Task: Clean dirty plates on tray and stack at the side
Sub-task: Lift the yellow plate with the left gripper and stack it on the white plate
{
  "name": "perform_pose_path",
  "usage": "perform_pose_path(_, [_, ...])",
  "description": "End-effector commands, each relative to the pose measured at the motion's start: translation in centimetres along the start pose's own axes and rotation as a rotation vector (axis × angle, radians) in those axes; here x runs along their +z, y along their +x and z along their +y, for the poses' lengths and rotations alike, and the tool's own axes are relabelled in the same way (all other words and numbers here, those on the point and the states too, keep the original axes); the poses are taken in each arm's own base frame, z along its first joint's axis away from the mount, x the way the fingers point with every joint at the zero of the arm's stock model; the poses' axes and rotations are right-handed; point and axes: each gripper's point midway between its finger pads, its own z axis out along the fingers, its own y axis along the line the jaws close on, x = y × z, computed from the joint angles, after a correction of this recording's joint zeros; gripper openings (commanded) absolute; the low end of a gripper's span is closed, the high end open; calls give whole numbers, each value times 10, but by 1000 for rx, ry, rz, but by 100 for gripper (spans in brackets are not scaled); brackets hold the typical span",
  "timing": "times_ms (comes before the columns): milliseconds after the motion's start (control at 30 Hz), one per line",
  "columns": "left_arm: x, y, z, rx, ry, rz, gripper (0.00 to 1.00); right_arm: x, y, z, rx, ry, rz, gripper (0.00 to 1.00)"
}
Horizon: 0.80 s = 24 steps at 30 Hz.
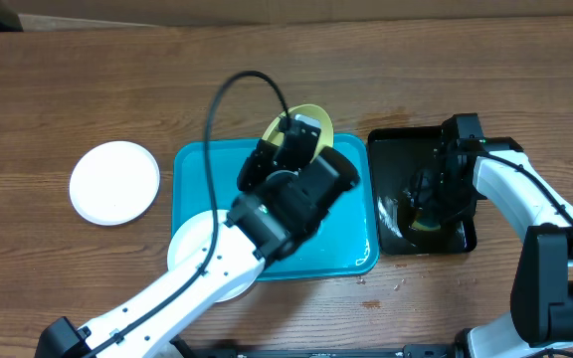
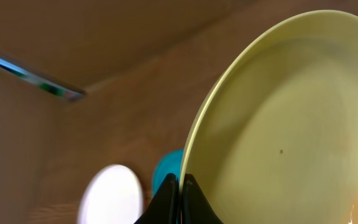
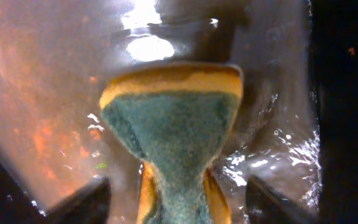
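Note:
I will move my left gripper to the left in the overhead view next, then down over the white plate clear of the tray (image 1: 114, 183) (image 2: 112, 195), because the top of that plate is bare.
My left gripper (image 1: 293, 139) is shut on the rim of the pale yellow-green plate (image 1: 313, 116) and holds it tilted up over the far edge of the turquoise tray (image 1: 199, 171). In the left wrist view the fingers (image 2: 182, 186) pinch the plate's edge (image 2: 291, 124). One white plate (image 1: 114, 182) lies on the table left of the tray. Another white plate (image 1: 191, 245) overlaps the tray's near left corner, partly hidden by my left arm. My right gripper (image 1: 432, 203) is opening around a yellow-and-green sponge (image 3: 173, 124), low in the black tray (image 1: 394, 149).
The black tray holds shallow water with reddish residue (image 3: 48, 137). The black cable (image 1: 229, 85) of my left arm arcs above the turquoise tray. A few crumbs (image 1: 398, 286) lie on the wooden table near its front edge.

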Motion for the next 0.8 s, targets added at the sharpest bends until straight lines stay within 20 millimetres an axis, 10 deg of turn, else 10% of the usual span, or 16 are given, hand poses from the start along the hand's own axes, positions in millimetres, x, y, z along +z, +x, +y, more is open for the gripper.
perform_pose_path(0, [-18, -20, 45, -1, -261, -88, 4, -2, -1, -2, -6, 13, -13, 95])
perform_pose_path(433, [-27, -40, 54, -75, -326, -153, 4, 19, 2, -4, -8, 1, -44, 96])
perform_pose_path(467, [-26, -41, 52, -84, -314, -156, 4, 20, 1, -4, -9, -3, -49, 84])
perform_pose_path(533, [-23, -41, 43, -87, -248, -153, 4, 19, -2, -3, -13, -7, -59, 4])
perform_pose_path(633, [-10, -36, 25, -89, -88, -116, 4, 14, -8, 1, -14, -19, -73, 6])
perform_pose_path(767, [14, -12, 33, -215, 9, 1, 4, 2, -15, 4, -15, -20, -78, 78])
